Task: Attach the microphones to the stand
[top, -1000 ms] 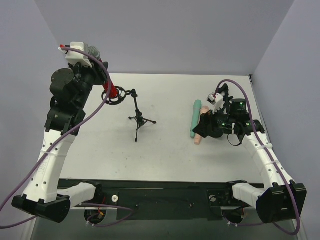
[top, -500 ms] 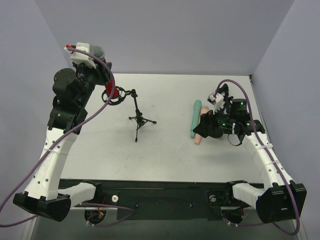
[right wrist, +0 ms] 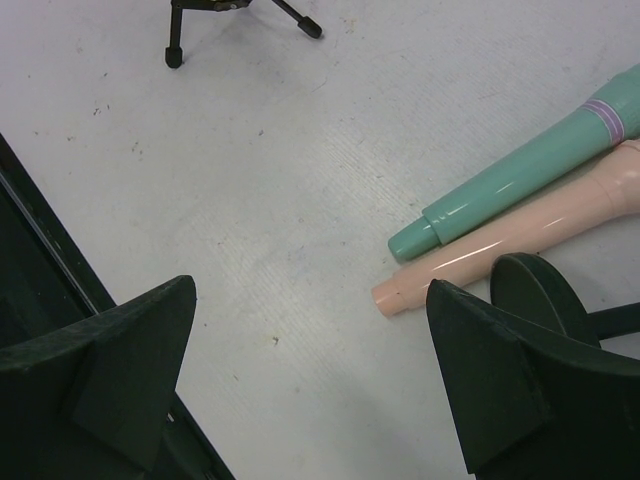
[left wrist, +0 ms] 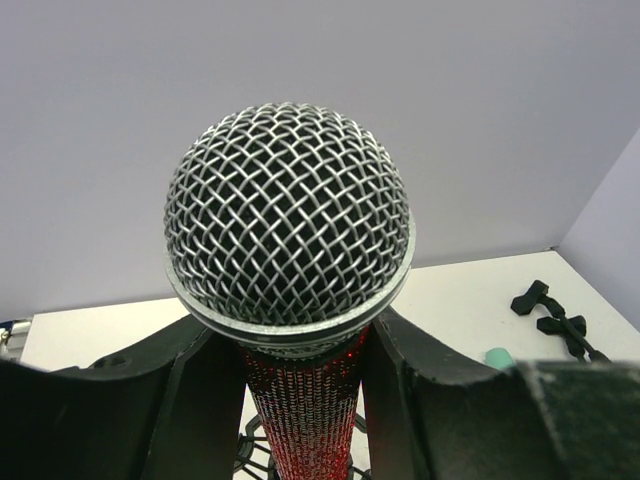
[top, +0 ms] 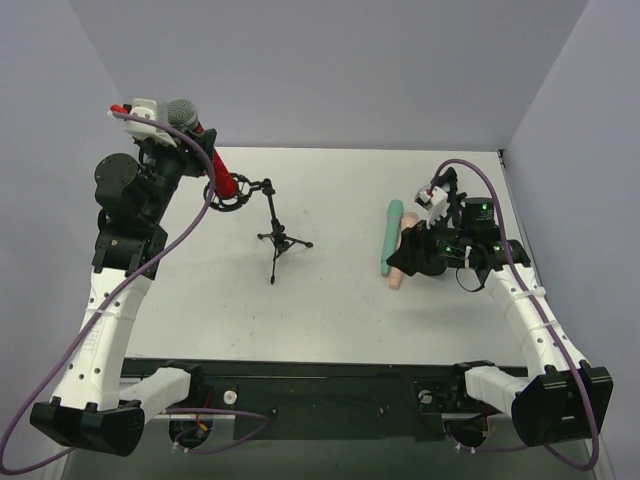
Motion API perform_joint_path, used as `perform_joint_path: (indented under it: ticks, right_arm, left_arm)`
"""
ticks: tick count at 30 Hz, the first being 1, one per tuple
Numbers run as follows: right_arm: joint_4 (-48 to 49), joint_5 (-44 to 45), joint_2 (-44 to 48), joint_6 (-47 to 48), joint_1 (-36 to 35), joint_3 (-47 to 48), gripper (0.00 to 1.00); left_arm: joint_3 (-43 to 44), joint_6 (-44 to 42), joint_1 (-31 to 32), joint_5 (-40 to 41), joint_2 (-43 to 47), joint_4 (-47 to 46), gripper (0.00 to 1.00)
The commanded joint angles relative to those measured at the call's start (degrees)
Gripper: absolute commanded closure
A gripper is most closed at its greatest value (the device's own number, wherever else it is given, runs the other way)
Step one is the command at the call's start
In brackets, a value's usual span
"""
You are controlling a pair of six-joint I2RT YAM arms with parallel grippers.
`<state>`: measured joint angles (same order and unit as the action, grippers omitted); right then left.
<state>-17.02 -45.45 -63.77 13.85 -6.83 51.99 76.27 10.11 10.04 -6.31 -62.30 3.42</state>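
I will next push the red microphone in my left gripper down through the ring clip (top: 233, 199), because the clip is below the gripper, to its right in the top view.
My left gripper (top: 197, 143) is shut on the red microphone (top: 215, 170), just under its grey mesh head (left wrist: 288, 215). The microphone slants down to the right, and its lower end sits in the ring clip (top: 233, 199) of the small black tripod stand (top: 276, 240). The mint-green microphone (top: 390, 236) and the peach-pink microphone (top: 399, 278) lie side by side on the table at the right. My right gripper (top: 415, 252) is open and empty, low over the table beside their ends (right wrist: 308, 300). Both also show in the right wrist view, the mint-green one (right wrist: 520, 180) and the peach-pink one (right wrist: 500, 250).
The grey walls of the enclosure stand close behind and at both sides. A black rail (top: 320, 385) runs along the table's near edge. Purple cables loop off both arms. The stand's feet (right wrist: 172, 55) show at the top of the right wrist view.
My left gripper has swung left and tilted with the red microphone, so its mesh head now leans up and left of the ring clip. The right arm has not moved.
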Motion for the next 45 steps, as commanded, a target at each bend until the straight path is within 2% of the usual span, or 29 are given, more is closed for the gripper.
perform_joint_path:
  ticks: [1,4,9,18,27,37,39,42,45]
  right_arm:
    - [-0.2,-1.7,-0.7,1.4,0.2,0.1,0.07]
    - [-0.5,-1.8,-0.8,1.6,0.2,0.2,0.07]
    - [-0.7,-1.8,-1.3,1.9,0.2,0.3,0.07]
    - [-1.1,-1.7,-1.7,2.2,0.2,0.4,0.07]
    - [-2.4,-1.9,-2.9,3.2,0.2,1.0,0.07]
    - [-3.5,-2.2,-3.4,4.1,0.2,1.2,0.07]
    - [-3.8,-2.6,-3.6,4.3,0.1,1.4,0.07]
    - [-4.5,-3.2,-3.8,5.0,0.1,1.7,0.07]
    - [-4.6,-3.2,-4.0,5.1,0.1,1.7,0.07]
  left_arm:
    - [-1.8,-1.9,0.1,-3.1,-0.8,3.1,1.00]
    - [-1.4,-6.4,0.2,-4.1,-1.3,5.1,1.00]
    - [0.0,-8.9,0.6,-5.0,-3.3,9.3,1.00]
    - [-0.5,-2.3,0.7,-9.6,-5.6,11.7,1.00]
    - [-7.3,-9.4,1.8,-2.9,-2.0,9.4,1.00]
    - [-5.3,-1.5,1.3,-9.9,-5.3,12.0,1.00]
    - [-4.7,-0.6,1.3,-9.3,-5.7,12.8,1.00]
    - [-4.8,-1.8,1.7,-1.5,-5.8,13.9,1.00]
    - [-7.4,-2.9,1.7,0.3,-3.6,9.6,1.00]
